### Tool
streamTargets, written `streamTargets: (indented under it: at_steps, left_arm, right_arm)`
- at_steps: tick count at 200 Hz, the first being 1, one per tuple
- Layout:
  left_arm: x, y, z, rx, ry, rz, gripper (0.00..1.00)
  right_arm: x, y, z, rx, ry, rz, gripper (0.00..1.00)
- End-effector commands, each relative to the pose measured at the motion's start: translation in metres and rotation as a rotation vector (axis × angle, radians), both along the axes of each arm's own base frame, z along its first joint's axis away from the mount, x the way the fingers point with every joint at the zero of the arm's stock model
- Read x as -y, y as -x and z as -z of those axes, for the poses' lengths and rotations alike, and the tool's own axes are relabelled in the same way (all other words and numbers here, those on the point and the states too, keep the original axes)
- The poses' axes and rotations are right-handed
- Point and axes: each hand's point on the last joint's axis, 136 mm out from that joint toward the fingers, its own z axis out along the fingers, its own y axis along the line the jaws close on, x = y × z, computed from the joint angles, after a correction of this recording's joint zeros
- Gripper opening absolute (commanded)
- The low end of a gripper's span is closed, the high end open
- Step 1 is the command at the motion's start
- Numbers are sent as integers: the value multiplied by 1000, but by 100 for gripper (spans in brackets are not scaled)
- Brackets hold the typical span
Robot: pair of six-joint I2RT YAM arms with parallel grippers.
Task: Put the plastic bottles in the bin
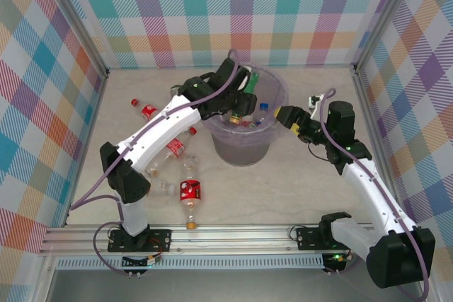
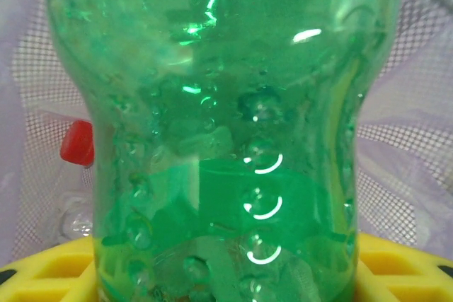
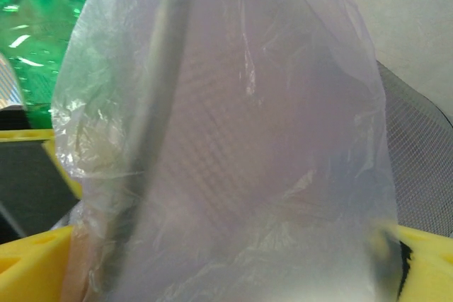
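Observation:
My left gripper should first move a little toward the middle of the bin, then open. That will let go of the green-tinted bottle (image 1: 250,79) over the bin's bag-lined inside.
My left gripper (image 1: 239,98) is shut on a green-tinted plastic bottle (image 1: 250,79), held over the open mouth of the bin (image 1: 244,152). In the left wrist view the green bottle (image 2: 226,104) stands between the yellow fingers (image 2: 42,274), with the bin's mesh and bag behind it. Several bottles (image 1: 248,121) lie inside the bin. My right gripper (image 1: 287,117) is open at the bin's right rim; its yellow fingers (image 3: 28,259) straddle the bag-covered rim (image 3: 233,139). The green bottle (image 3: 35,26) shows past it.
Three red-labelled bottles lie on the table left of the bin: one near the front (image 1: 190,192), one under the left arm (image 1: 175,148), one further back (image 1: 148,111). A clear bottle (image 1: 168,189) lies beside the front one. Checked walls enclose the table.

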Motion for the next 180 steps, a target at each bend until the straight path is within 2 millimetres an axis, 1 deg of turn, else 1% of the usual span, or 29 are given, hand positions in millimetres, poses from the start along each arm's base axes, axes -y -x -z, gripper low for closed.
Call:
streamTargets:
  at_steps: [1,16,39,63,74,98,124,147,168,180]
  left_arm:
    - [5,7,20,-53,-42,45,25]
    - [8,9,30,-84,-44,56,28]
    - [11,10,39,-112,-49,59,35]
    - [12,10,42,-119,-47,60,48]
    - [12,10,39,-115,-42,58,55]
    - [10,10,33,-101,-31,52,66]
    - [9,10,27,-86,-24,48,73]
    - [6,10,19,-65,-19,42,83]
    - [2,8,8,-40,-5,33,85]
    - [-3,7,-3,-16,13,21,85]
  right_arm:
    - [-1,-2,0,16,-1,-7,98]
    - [-2,-2,1,13,-1,-7,98]
    - [-1,-2,0,16,-1,-5,98]
    - [-1,-1,1,17,1,-5,98]
    - [-1,-1,1,15,0,-6,98]
    - [-1,-1,2,13,0,-6,97]
    - [-1,-1,1,15,1,-7,97]
    - [-1,-1,2,13,1,-7,98]
    - [-1,-1,2,14,1,-7,98]
    - [-1,-1,2,14,1,-7,97]
